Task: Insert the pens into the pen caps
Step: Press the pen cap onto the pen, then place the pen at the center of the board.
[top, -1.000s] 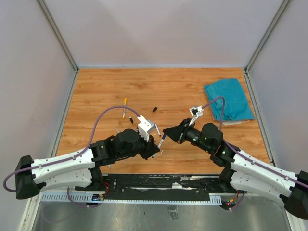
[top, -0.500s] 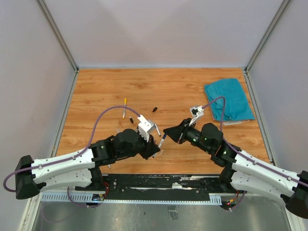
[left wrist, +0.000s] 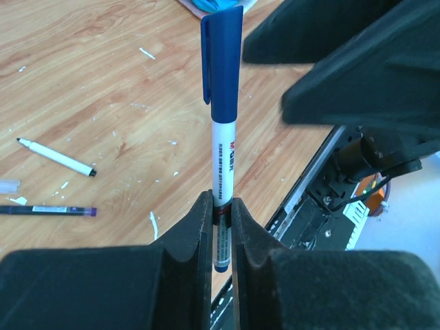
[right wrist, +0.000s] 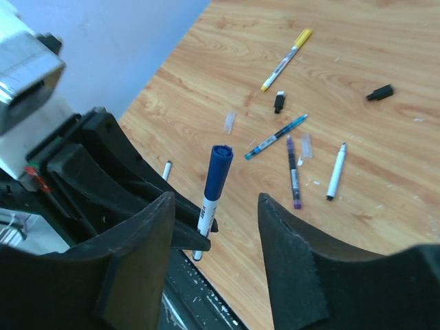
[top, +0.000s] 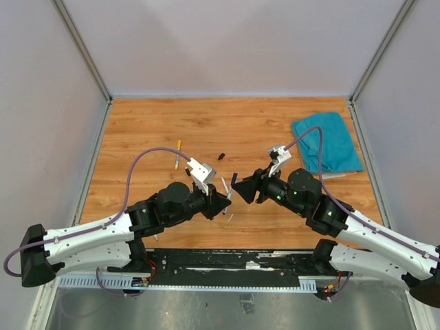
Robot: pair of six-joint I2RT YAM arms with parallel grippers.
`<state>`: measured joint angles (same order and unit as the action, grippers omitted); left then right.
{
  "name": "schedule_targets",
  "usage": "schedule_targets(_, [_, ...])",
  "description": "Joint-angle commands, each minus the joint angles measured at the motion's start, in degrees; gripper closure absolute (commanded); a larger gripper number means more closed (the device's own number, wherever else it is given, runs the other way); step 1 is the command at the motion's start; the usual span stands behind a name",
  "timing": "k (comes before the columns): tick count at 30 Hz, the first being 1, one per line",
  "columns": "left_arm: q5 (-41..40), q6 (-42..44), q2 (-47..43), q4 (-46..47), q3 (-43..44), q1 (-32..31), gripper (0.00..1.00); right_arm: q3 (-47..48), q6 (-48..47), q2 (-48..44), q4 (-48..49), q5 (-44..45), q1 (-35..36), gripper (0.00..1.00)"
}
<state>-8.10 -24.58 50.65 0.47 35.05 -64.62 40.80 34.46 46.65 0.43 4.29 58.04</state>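
My left gripper should next move outward and down to the bare wood (top: 186, 152) next to the yellow pen and let go of the white pen, because the white pen's blue cap is on.
My left gripper (left wrist: 220, 206) is shut on the lower barrel of a white pen (left wrist: 223, 148), holding it upright above the table. A blue pen cap (left wrist: 222, 62) sits on the pen's upper end. My right gripper (right wrist: 214, 199) is open, one finger on each side of the capped pen (right wrist: 214, 180) and touching neither side of it. From above, the two grippers meet near the table's front middle around the pen (top: 229, 184). Other pens lie loose: yellow (right wrist: 285, 58), teal (right wrist: 276, 136), purple (right wrist: 292, 172) and white (right wrist: 335, 172). Black caps (right wrist: 279, 102) (right wrist: 379, 91) lie near them.
A teal cloth (top: 326, 141) lies at the back right of the wooden table. A white pen (left wrist: 55, 157) and a purple pen (left wrist: 48, 210) lie beyond my left gripper. The black base rail (top: 227, 261) runs along the near edge. Grey walls enclose the table.
My right gripper has opened and let go of the blue cap, which stays on the pen. Both grippers have shifted slightly away from the near edge, the pen still in the left one.
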Motion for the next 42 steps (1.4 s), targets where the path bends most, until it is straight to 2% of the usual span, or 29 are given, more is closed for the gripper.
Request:
schedule_targets(1, [-2.36,-1.04,-1.51,1.99,-2.69,0.28,0.99,4.00,-5.68,-3.06,-5.42,5.66,0.41,0.46])
schedule_targets(7, [-6.81,-3.74,-2.51,-1.19,-4.24,0.28,1.00,2.17,-7.72,-8.58,-11.18,11.92,0.41,0.40])
schedule_targets(12, [-10.71,-2.07,-0.47,-6.86,0.15,1.78,1.00,2.54,-5.73,-8.40,-19.32,15.13,0.41,0.33])
schedule_targets(20, [-7.67,1.90,10.21,-12.69,9.90,15.40,1.00,3.67,-4.20,-5.74,-24.79,13.04,0.42,0.31])
schedule_targets(26, [-9.82,4.08,18.79,-16.95,16.08,23.85,1.00,1.94,-2.93,-7.82,-26.11,12.47,0.41,0.31])
schedule_targets(31, [-9.06,5.52,25.17,-16.48,18.27,30.67,1.00,1.06,-2.47,-9.77,-27.81,11.77,0.41,0.31])
schedule_targets(42, [-10.48,10.19,41.65,-14.95,25.21,37.59,1.00,-0.64,-2.83,-12.42,-30.23,11.41,0.41,0.31])
